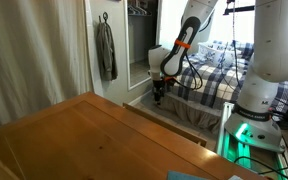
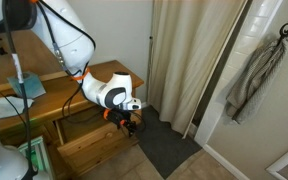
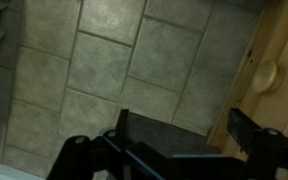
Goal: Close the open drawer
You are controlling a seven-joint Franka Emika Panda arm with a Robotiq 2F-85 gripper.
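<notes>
I will next turn and tilt my gripper toward the drawer's knobbed wooden front and close it there, as it hangs off the drawer's corner and the drawer is pulled out.
The drawer stands pulled out of the orange-brown wooden furniture, with light-tan walls and a dark inside. In an exterior view its thin tan wall shows past the broad flat top. In the wrist view its wooden front with a round knob fills the right edge. My gripper hangs just off the drawer's outer front corner, low above the floor. It also shows in an exterior view. Its fingers are open and empty, and the right finger is over the wooden front.
A dark mat lies on the tile floor under the gripper, and also shows in an exterior view. A curtain and a hanging grey towel stand beyond. A bed with plaid bedding is behind the arm.
</notes>
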